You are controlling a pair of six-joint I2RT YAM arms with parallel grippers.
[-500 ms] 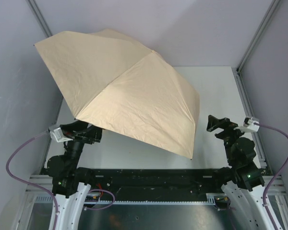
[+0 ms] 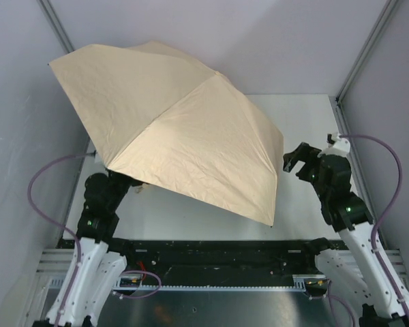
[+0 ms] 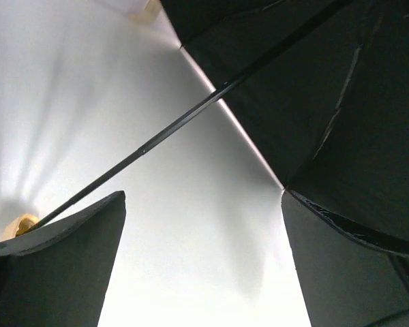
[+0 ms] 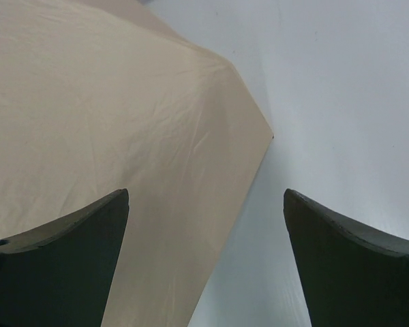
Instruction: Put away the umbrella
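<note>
The thin dark shaft (image 3: 191, 116) runs slantwise ahead of the open fingers, so my left gripper pushes in under the canopy next and turns to close around it.
The umbrella (image 2: 184, 129) stands open, its beige canopy tilted over the left and middle of the white table (image 2: 307, 122). My left gripper (image 3: 203, 197) is open and empty under the canopy's near-left edge, hidden in the top view. Its wrist view shows the dark underside (image 3: 327, 88), the thin dark shaft (image 3: 191, 116) running diagonally, and the tan handle (image 3: 24, 223) at lower left beside the left finger. My right gripper (image 2: 293, 162) is open and empty, close to the canopy's right edge. Its wrist view (image 4: 206, 194) shows the beige fabric (image 4: 109, 102) below and to the left.
Grey enclosure walls and metal frame posts (image 2: 361, 61) close in the table on the left, back and right. A black rail (image 2: 211, 248) runs along the near edge between the arm bases. Bare table (image 4: 341, 88) shows right of the canopy.
Both arms have reached forward. The left gripper went under the canopy's edge; the right gripper moved slightly left toward the canopy's right edge. The umbrella has not moved.
</note>
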